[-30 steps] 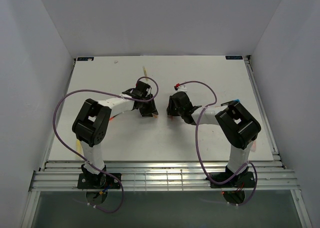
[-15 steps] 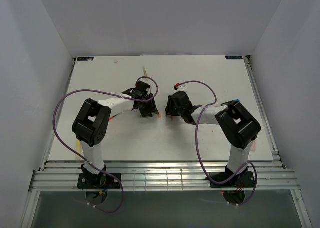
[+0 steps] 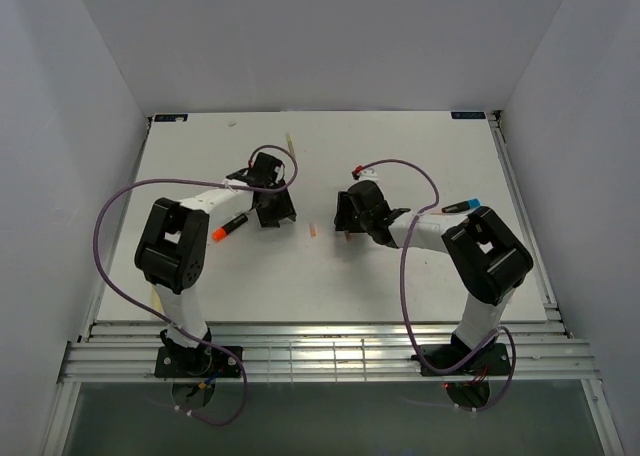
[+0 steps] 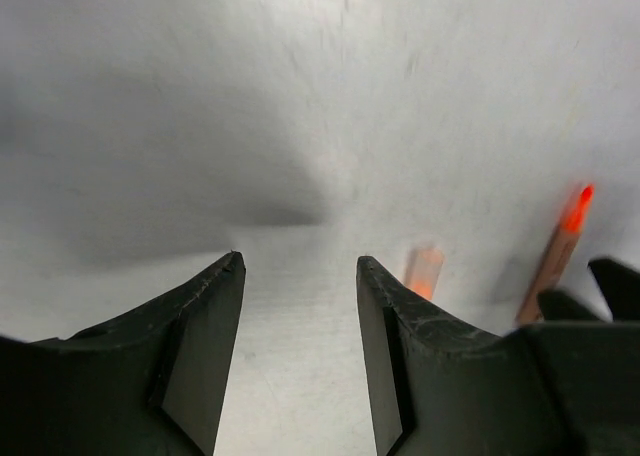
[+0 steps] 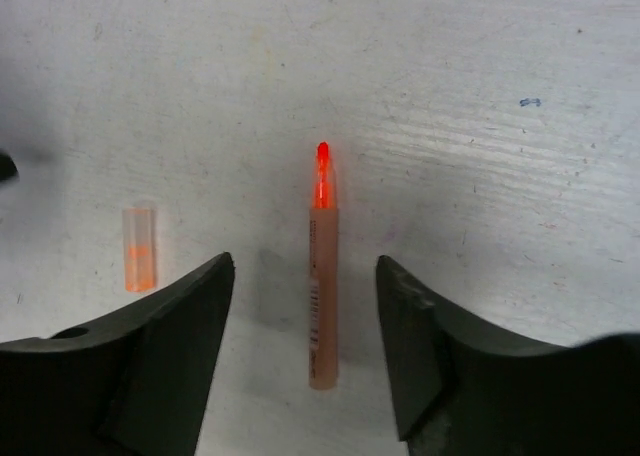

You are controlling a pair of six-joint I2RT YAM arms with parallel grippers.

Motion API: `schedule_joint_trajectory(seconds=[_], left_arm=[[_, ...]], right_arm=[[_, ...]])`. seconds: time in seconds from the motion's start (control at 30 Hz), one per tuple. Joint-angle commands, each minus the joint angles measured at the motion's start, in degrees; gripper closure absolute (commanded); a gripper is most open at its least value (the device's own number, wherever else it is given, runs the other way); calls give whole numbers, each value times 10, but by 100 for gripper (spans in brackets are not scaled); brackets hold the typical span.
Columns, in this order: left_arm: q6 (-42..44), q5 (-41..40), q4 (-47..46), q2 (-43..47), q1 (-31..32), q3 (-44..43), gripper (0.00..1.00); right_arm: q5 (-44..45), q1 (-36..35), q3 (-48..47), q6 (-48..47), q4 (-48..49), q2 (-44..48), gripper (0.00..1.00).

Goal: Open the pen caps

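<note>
The thin yellowish pen lies outward and the orange one is already uncapped, so my left gripper will next move outward, straddle the near half of the yellowish pen and close.
A small pale orange pen cap (image 3: 312,231) lies loose on the white table between the two grippers; it also shows in the right wrist view (image 5: 139,249) and the left wrist view (image 4: 424,272). An uncapped orange pen (image 5: 322,286) lies flat on the table between the fingers of my right gripper (image 5: 305,264), which is open and not touching it. My left gripper (image 4: 300,259) is open and empty, to the left of the cap. In the top view the left gripper (image 3: 275,214) and right gripper (image 3: 345,221) stand apart, the cap between them.
A black marker with an orange cap (image 3: 218,233) lies beside the left forearm. A marker with a blue cap (image 3: 472,203) lies by the right arm's elbow. A thin yellowish pen (image 3: 290,141) lies at the back. The table's edges are walled in white.
My left gripper has moved away to the left. The pale orange cap now lies free on the table between the grippers. The orange-capped black marker has come into view by the left arm.
</note>
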State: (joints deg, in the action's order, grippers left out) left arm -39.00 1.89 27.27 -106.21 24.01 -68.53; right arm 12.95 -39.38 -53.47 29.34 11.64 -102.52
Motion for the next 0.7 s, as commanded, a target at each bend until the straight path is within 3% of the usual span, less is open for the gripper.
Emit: schedule_joint_trajectory(seconds=[0.0,0.3,0.43,0.57,0.67], left_arm=[[46,-20,32,-6,-58,-96,41],[105,-47,79,-199,-89,-411,41],[101,-50,88,-282,-95,-547,44],[68,-42,60,-339,-99,-586,52],[54,-30,14,-347,-99,-576,53]], right_arm=[[2,2,-21,-12,-43,55,32],[-19,2,-57,-49,-108,110,16],[-23,2,-67,-58,-116,116,16],[-25,2,-65,-65,-110,127,17],[-13,2,-68,-79,-108,127,17]])
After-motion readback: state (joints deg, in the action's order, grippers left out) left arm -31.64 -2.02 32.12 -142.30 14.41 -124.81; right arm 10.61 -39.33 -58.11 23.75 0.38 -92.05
